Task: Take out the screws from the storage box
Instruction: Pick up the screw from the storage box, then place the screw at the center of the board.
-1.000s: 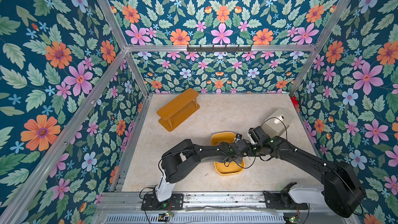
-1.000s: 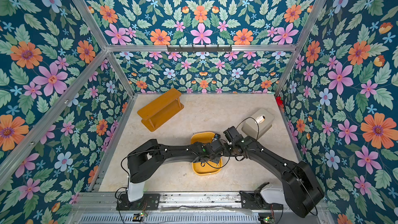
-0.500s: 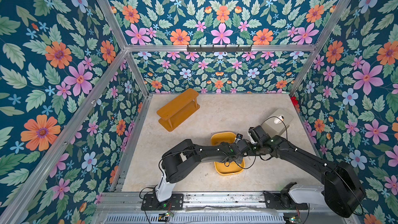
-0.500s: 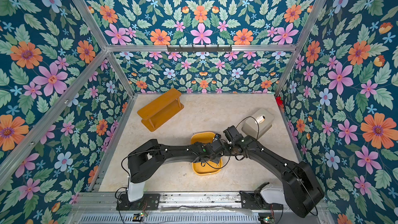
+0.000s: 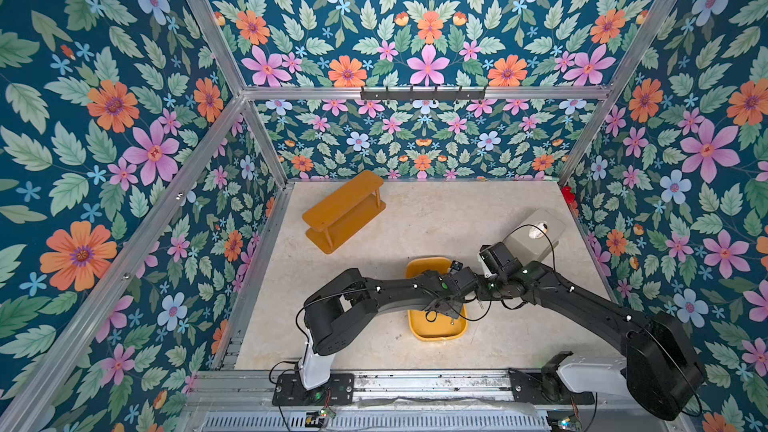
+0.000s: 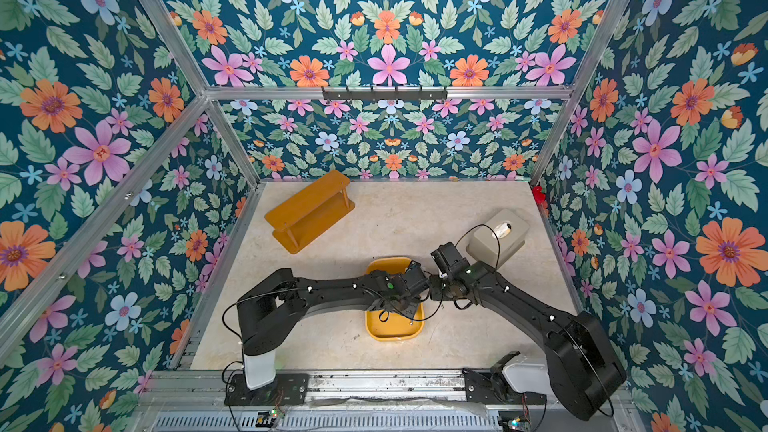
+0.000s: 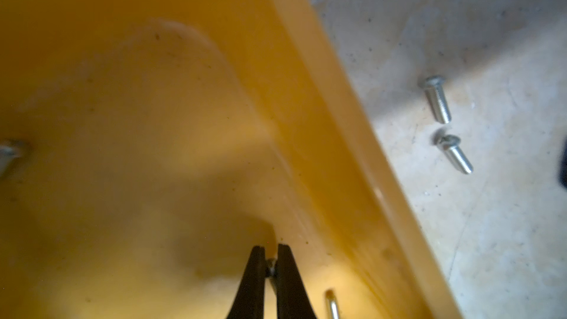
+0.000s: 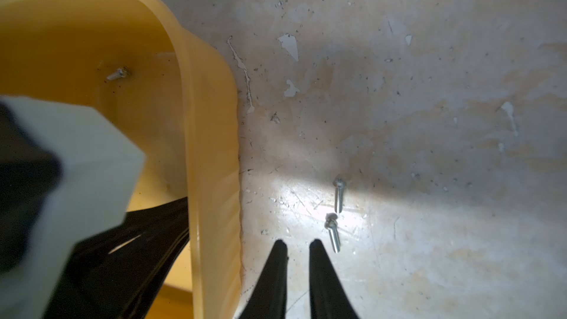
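Note:
My left gripper rises over the box's rim with the screw still inside its fingers next, then lowers and releases, since bare table on the shelf side lies across the box.
The yellow storage box (image 5: 436,336) (image 6: 392,334) lies near the front middle of the table. My left gripper (image 7: 271,248) reaches down inside it, close to its right wall (image 7: 322,118). It is shut on a small silver screw (image 7: 270,263). More screws lie on the box floor (image 7: 331,305) (image 8: 118,74). Two screws (image 8: 339,194) (image 8: 333,236) lie on the table just outside the box, also visible in the left wrist view (image 7: 437,99). My right gripper (image 8: 297,245) hovers over the table beside the box rim (image 8: 211,118). Its jaws stand a little open, with nothing between them.
An orange-brown two-tier shelf (image 5: 343,211) stands at the back left. A grey-beige box (image 5: 536,234) sits by the right wall, just behind my right wrist. A small red object (image 5: 567,195) is at the back right corner. My left forearm crosses over the storage box.
Both arms stay almost where they were at the right side of the box. The storage box has visibly moved slightly to the left and front.

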Motion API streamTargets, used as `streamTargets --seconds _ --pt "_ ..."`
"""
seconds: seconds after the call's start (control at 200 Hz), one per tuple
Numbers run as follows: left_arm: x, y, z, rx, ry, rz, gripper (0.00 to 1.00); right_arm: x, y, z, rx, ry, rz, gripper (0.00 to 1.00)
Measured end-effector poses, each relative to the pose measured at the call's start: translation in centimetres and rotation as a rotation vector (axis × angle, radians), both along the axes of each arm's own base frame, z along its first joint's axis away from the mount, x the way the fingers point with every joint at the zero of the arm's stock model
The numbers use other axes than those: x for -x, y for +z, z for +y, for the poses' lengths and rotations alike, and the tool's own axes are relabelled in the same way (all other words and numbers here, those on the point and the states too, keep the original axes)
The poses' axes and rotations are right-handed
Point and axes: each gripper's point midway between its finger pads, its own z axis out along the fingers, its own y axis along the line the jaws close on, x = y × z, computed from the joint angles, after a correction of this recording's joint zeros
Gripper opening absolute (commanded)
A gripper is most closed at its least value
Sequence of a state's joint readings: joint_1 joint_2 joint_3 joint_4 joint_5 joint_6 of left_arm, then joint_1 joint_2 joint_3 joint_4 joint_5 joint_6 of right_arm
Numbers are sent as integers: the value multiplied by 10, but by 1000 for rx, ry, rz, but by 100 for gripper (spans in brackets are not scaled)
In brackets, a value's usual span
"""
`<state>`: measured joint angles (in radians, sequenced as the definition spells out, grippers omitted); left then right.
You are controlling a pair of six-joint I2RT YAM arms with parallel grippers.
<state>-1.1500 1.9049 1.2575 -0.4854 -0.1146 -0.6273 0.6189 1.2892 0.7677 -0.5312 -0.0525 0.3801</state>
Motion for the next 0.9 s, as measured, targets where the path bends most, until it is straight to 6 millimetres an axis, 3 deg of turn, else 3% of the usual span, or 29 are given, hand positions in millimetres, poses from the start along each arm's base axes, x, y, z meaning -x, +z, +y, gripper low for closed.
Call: streamTargets --seconds 0.295,0.495,0.655,0.81,0.9 --pt "-19 35 18 38 47 -41 0 -1 6 1 -16 0 -19 18" --pt "-28 70 42 93 83 -75 0 2 31 21 -94 43 -64 18" --pt "-45 101 82 144 169 -118 0 -1 53 53 -159 114 -103 18" --pt "-52 96 137 100 261 -124 0 -6 48 87 -152 195 -76 18" --pt "-51 86 156 75 290 -120 0 -9 39 102 -132 239 -46 19"
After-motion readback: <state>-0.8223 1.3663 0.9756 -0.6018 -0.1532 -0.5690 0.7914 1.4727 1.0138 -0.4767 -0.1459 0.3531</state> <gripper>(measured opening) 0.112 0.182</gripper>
